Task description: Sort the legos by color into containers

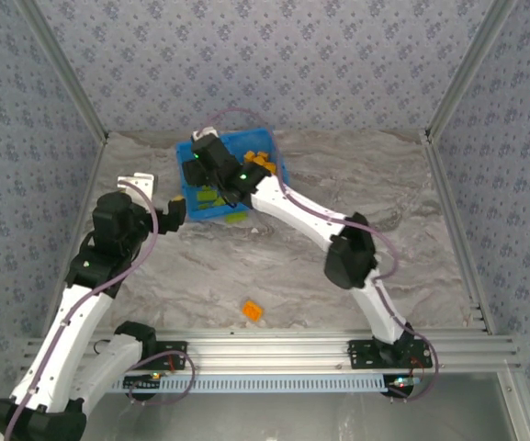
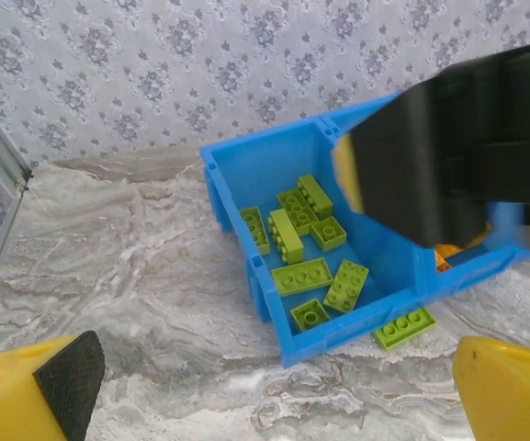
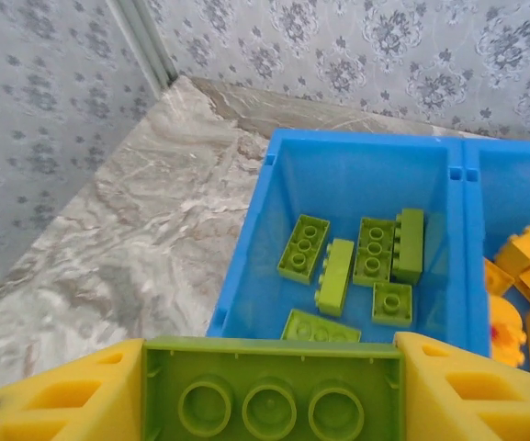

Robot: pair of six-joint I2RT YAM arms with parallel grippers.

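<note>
My right gripper should lower into the lime green legos' container below, matching the green lego, and release it.
The blue bin point(image 1: 246, 142) stands at the back of the table. Its left container point(image 3: 338, 184) holds several lime green legos point(image 3: 373, 250), and its right container point(image 3: 513, 184) holds orange legos point(image 3: 525, 248). My right gripper point(image 3: 272, 404) hovers over the left container's near wall, shut on a green lego point(image 3: 274, 367) with its hollow underside facing the camera. In the top view that right gripper point(image 1: 205, 165) hangs over the bin. My left gripper point(image 1: 174, 211) stands open just left of the bin point(image 2: 356, 326), its yellow fingers point(image 2: 58, 386) wide apart and nothing between them.
One green lego point(image 2: 402, 327) lies on the table against the bin's front wall. An orange lego point(image 1: 252, 311) lies near the front rail. A white bracket point(image 1: 140, 179) sits at the back left. Metal frame posts and papered walls enclose the marble table point(image 1: 274, 266).
</note>
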